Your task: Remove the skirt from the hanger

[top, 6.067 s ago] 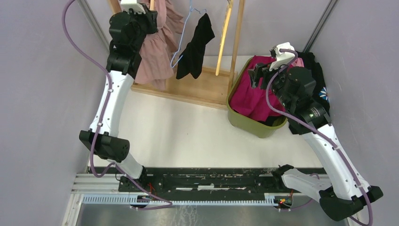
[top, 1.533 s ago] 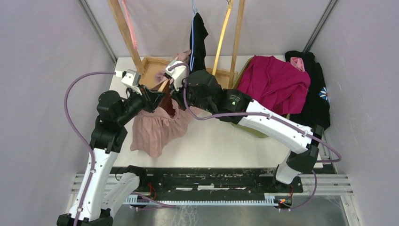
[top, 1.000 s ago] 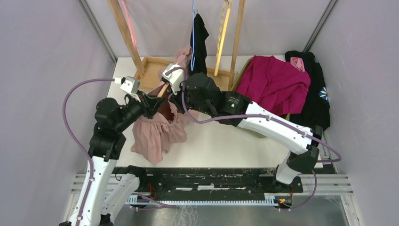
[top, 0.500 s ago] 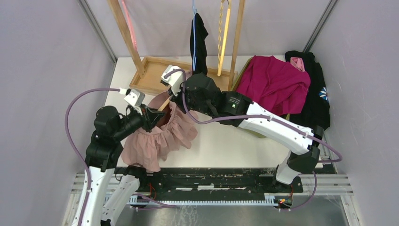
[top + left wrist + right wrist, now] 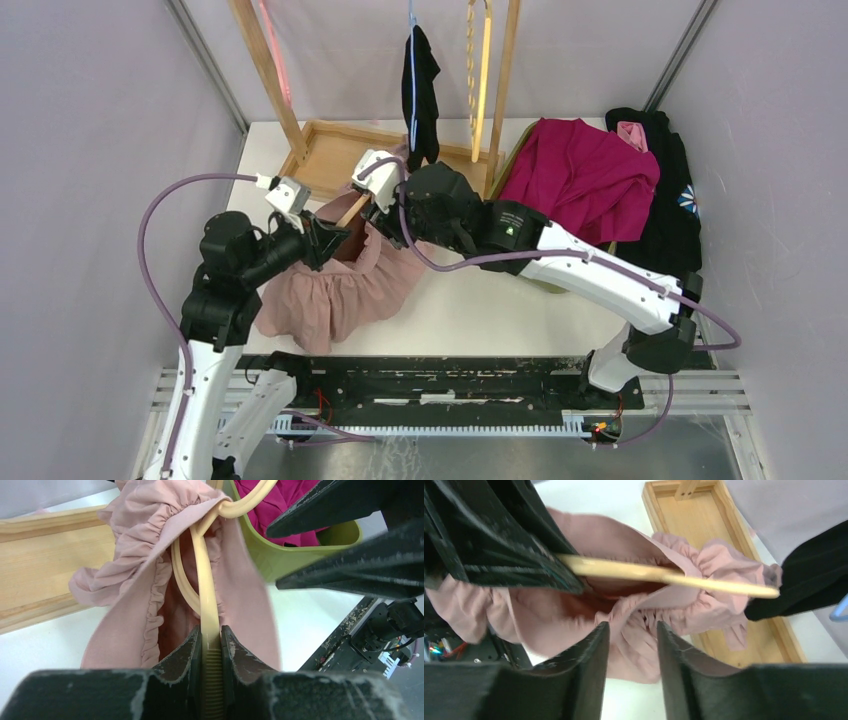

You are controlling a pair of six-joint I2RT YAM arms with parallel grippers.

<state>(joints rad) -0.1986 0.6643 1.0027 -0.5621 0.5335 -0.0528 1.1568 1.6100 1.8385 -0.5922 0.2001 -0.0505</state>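
The left gripper will next pull the hanger back over the skirt's drooping part (image 5: pixel 374 272) (image 5: pixel 248 612) and let go of it there, because the skirt's bunched waistband still hangs over the wooden base of the rack.
The pink skirt (image 5: pixel 340 285) droops from a cream hanger (image 5: pixel 352 207) onto the white table, its ruffled hem spread toward the near edge. My left gripper (image 5: pixel 211 632) is shut on the hanger (image 5: pixel 206 600) on its ribbed bar, and the skirt's gathered waistband (image 5: pixel 135 545) is bunched round the hanger's far end. My right gripper (image 5: pixel 633 630) is open just above the waistband, and the pink skirt (image 5: pixel 589 535) shows in the gap between its fingers. The hanger (image 5: pixel 649 572) runs across that view, out of the black left gripper (image 5: pixel 499 540).
A wooden rack base (image 5: pixel 330 150) stands behind the skirt. Above it a black garment (image 5: pixel 425 70) hangs on a blue hanger beside a yellow hanger (image 5: pixel 480 60). A green basket (image 5: pixel 280 550) with a magenta garment (image 5: pixel 585 175) sits at the right.
The right gripper has moved left from the basket to the skirt's waistband. The skirt has dropped lower and spread out on the table. The left gripper still holds the hanger.
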